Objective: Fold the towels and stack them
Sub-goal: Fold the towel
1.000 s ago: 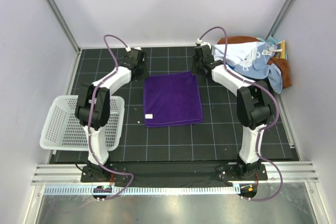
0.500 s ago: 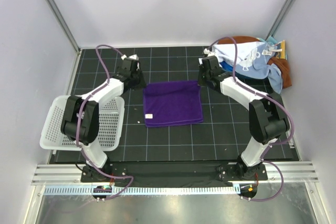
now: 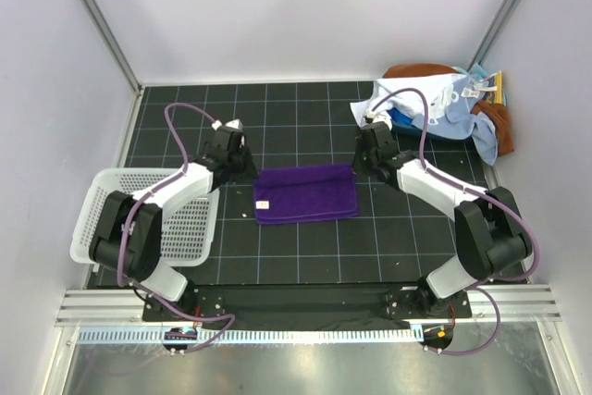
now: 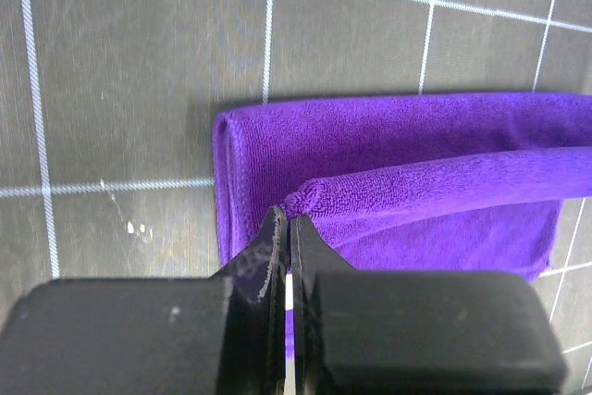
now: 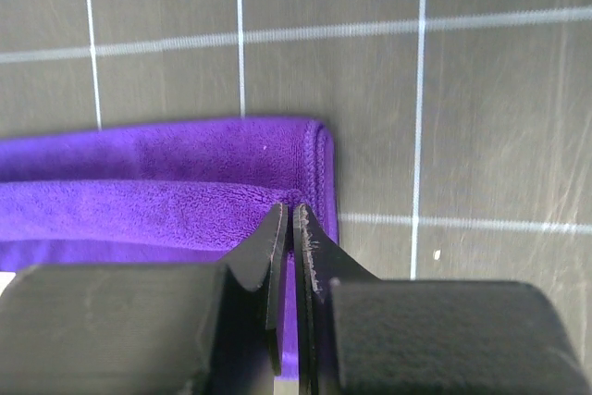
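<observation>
The towel's near part is still uncovered, so the robot's right gripper should next carry the towel's corner it holds back and down toward the towel's near edge, then let go of it.
A dark purple towel lies on the black gridded mat, its far edge lifted and drawn over toward the near side. My left gripper is shut on the towel's far-left corner. My right gripper is shut on the far-right corner. Both hold the edge just above the lower layer of the towel, which also shows in the right wrist view. A pile of other towels, white and light blue over rust-brown, lies at the back right.
A white slotted plastic basket sits at the left, partly off the mat edge. White enclosure walls stand close on the left, the back and the right. The arm bases stand at the near edge.
Both grippers have pulled the towel's far edge toward the near side. The towel's visible area has shrunk from a full square to a band about half as deep.
</observation>
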You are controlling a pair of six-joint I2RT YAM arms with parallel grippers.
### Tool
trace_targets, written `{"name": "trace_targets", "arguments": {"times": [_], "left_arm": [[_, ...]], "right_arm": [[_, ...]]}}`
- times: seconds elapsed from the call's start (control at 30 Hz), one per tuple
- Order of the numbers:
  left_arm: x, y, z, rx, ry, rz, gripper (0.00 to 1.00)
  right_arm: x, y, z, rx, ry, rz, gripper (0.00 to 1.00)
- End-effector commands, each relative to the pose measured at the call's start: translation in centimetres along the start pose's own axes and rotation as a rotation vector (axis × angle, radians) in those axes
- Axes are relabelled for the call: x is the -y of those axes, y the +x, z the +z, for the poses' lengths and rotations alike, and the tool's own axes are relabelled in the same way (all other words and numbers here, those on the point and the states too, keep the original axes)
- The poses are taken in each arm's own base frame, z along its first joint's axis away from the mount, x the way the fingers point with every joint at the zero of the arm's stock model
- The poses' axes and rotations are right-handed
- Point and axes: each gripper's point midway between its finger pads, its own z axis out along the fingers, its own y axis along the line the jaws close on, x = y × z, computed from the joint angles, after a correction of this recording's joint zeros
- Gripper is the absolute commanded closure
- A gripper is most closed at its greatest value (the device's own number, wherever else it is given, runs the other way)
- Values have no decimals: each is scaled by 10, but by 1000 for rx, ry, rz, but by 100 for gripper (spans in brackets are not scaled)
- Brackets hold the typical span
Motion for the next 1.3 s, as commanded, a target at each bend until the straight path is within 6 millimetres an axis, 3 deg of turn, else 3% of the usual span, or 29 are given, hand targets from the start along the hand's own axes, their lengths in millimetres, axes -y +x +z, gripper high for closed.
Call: {"name": "trace_targets", "arguments": {"times": [0.0,0.5,1.13,1.23,1.27], "left_arm": [[6,-7,-14,63,28,-15,100],[0,17,-37,41,31,16,100],[-14,60,-23,-52,-25,43,98],[-16,64,-23,-66,-30,37,89],[-14,63,-24,-66,-24,35,86]], "right_arm": [[-9,-9,-16,70,-23,19,99],[9,26,-32,25,3,15,99],[9,62,-25,-46,-6,0,99],[9,67,-25,-63,-7,-4,93],[8,68,-26,-64,-10,-7,84]]}}
